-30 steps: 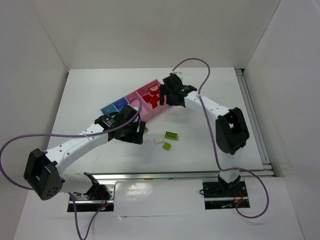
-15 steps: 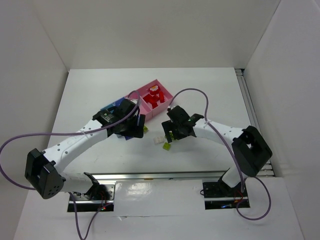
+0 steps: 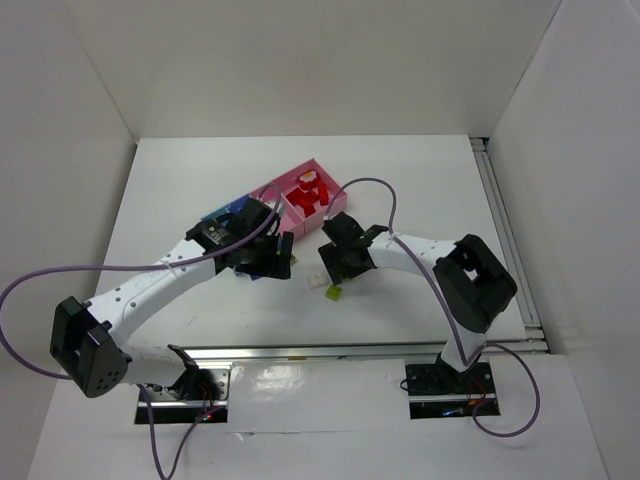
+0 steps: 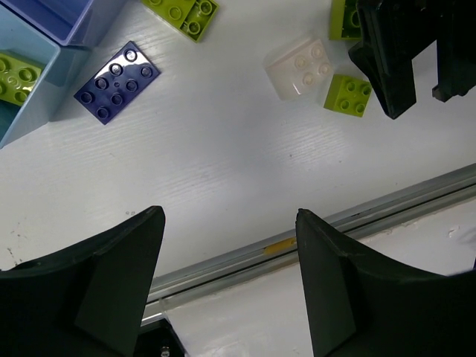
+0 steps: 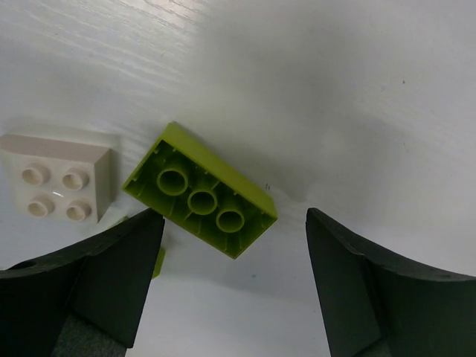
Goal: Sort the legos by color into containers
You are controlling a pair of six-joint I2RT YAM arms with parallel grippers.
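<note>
The small lime brick is below my left gripper and to its right in the top view. My left gripper needs to bring its open fingers across and down around the brick next.
My right gripper is open and low over the table. A lime green brick lies with its hollow underside up, partly between its fingertips. A cream white brick lies to its left. In the left wrist view, my left gripper is open and empty above bare table. A purple brick, a lime brick, the cream brick and a small lime brick lie beyond it. A lime brick lies in the light blue tray. Red bricks fill the pink tray.
The medium blue tray joins the light blue one. The right arm's black gripper stands close to the cream and small lime bricks. The table's metal front rail runs behind my left fingers. White walls enclose the table.
My right gripper has swung from the pink tray with red bricks down to the loose bricks near the table's middle. My left gripper has shifted slightly toward the trays.
</note>
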